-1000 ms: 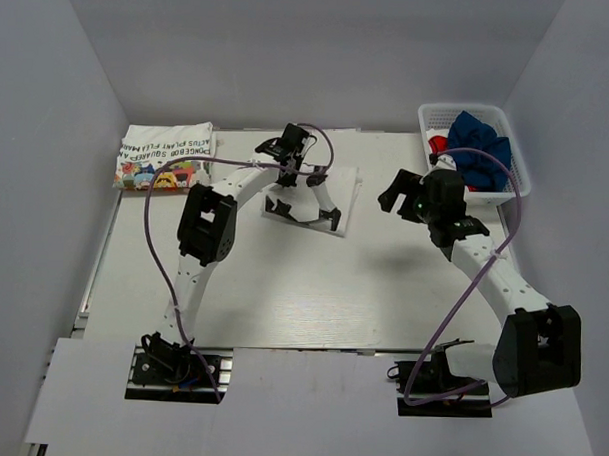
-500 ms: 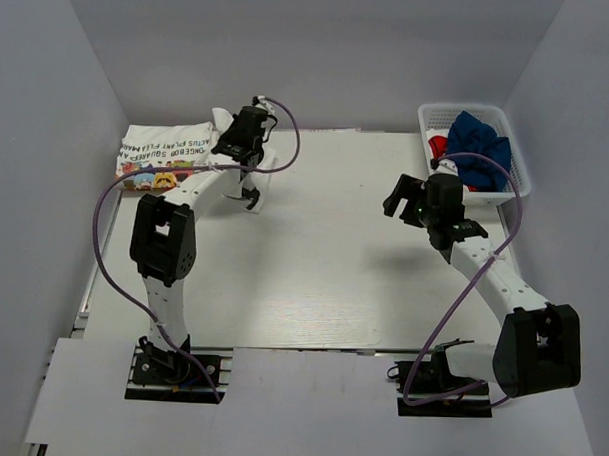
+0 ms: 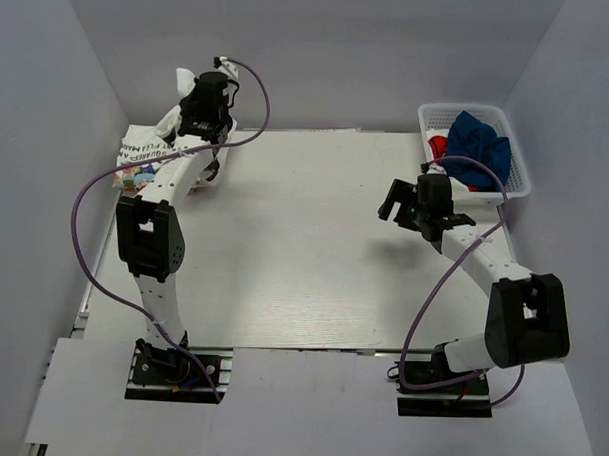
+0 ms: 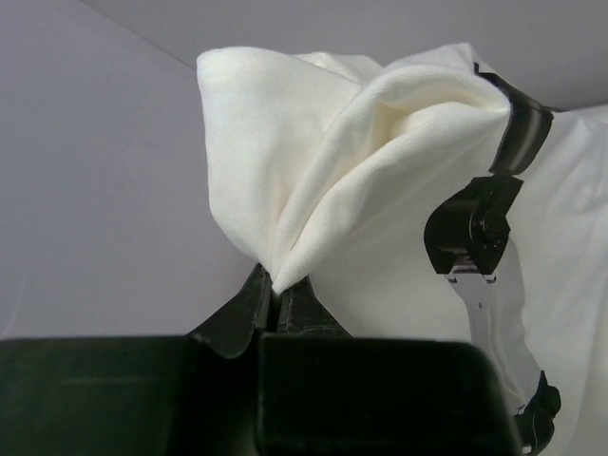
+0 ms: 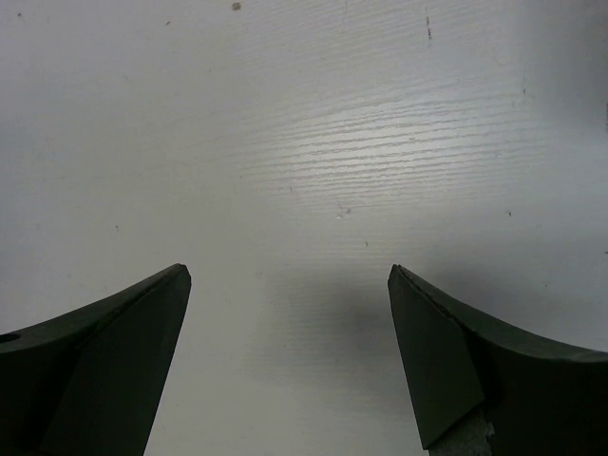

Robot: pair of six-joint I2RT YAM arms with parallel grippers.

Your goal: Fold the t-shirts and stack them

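Note:
I need to move my left gripper down and to the left in the top view next and let go of the white t-shirt (image 3: 177, 83), because the folded tee is below the gripper on that side.
My left gripper (image 3: 192, 106) is shut on a bunched fold of the white t-shirt (image 3: 177, 83) with a black and grey print and holds it up at the far left back corner. In the left wrist view the white cloth (image 4: 361, 142) is pinched between the closed jaws (image 4: 278, 288) and hangs down, showing a printed picture of a robot arm. The folded tee with colourful print and black lettering (image 3: 137, 162) lies under it on the table. My right gripper (image 3: 397, 203) is open and empty over bare table (image 5: 290, 285). The navy blue tee (image 3: 478, 144) sits in the basket, with a bit of red cloth (image 3: 437, 145) beside it.
The white lattice basket (image 3: 517, 170) stands at the back right corner. Grey walls close in the table on the left, back and right. The left arm's purple cable (image 3: 85, 210) loops out to the left.
My left gripper has carried the white t-shirt from the back middle of the table to the far left, over the printed tee, and lifted it. The right gripper has shifted only slightly.

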